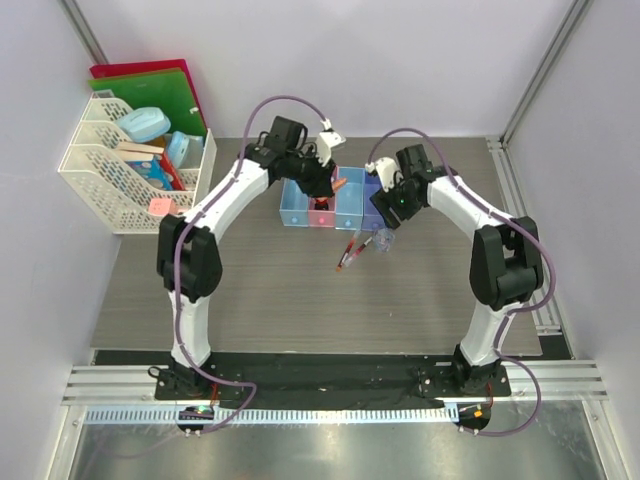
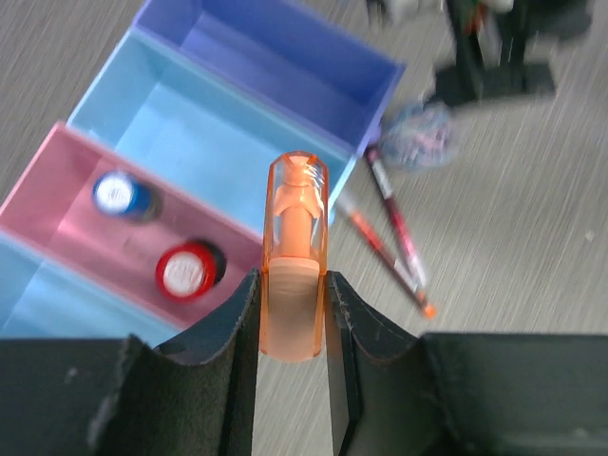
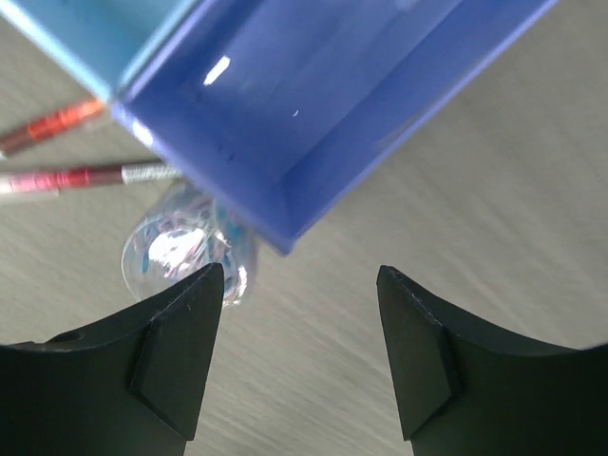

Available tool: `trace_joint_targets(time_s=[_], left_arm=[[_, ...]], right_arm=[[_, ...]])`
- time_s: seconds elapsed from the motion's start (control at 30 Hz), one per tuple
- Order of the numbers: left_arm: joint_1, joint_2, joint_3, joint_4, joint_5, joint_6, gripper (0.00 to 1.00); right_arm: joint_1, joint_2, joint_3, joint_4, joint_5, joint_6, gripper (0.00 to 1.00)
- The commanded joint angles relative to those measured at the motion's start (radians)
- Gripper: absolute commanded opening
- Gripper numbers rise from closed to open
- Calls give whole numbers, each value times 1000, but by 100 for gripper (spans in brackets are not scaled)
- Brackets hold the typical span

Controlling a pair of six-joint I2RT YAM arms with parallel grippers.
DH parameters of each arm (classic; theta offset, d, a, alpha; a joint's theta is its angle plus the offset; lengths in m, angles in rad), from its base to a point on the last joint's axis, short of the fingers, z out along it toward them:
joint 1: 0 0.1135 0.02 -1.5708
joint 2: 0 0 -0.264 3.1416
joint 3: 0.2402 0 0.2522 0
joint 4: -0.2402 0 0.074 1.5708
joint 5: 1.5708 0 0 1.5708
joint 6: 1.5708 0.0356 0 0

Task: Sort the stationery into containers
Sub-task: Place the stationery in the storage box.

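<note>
My left gripper moves the orange marker to the right in the top view over the purple-blue bin (image 2: 285, 57) next and releases it, since that bin stands empty.
My left gripper (image 2: 293, 285) is shut on the short orange marker (image 2: 295, 237) and holds it over the near edge of the bin row (image 1: 296, 210), by the pink bin (image 2: 66, 204). A blue piece (image 2: 119, 193) and a red piece (image 2: 183, 271) lie in the pink bin. Two red-and-black pens (image 2: 394, 223) and the clear bluish lump (image 2: 423, 133) lie on the table in front of the purple-blue bin (image 2: 285, 57). My right gripper (image 3: 299, 285) is open and empty above the table at that bin's corner (image 3: 313, 95), the lump (image 3: 180, 252) beside its left finger. No green piece shows.
The white lattice rack (image 1: 110, 170) with boxes and folders stands at the back left, a pink note (image 1: 158, 207) at its foot. The pens (image 1: 352, 250) lie mid-table between the arms. The right arm's gripper (image 2: 494, 47) shows at the top of the left wrist view.
</note>
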Motion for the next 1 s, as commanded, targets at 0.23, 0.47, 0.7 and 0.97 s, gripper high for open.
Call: trace_joint_targets(time_s=[0.23,0.47,0.7,0.97], left_arm=[[-64,240,268,245,117,-412,0],[-64,363,340,526,134,-710,0],[-79,473,395,574,105,-770,0],[-84,530,408,572,101,-768,18]], right_arm=[[-152,-148,-177,99,-98,-29,70],[-262,-217,-237,111,-120,-42,70],[-331,-268,-243,113,-173,-30,70],[-333,-295,-252,114,-232,-13,70]])
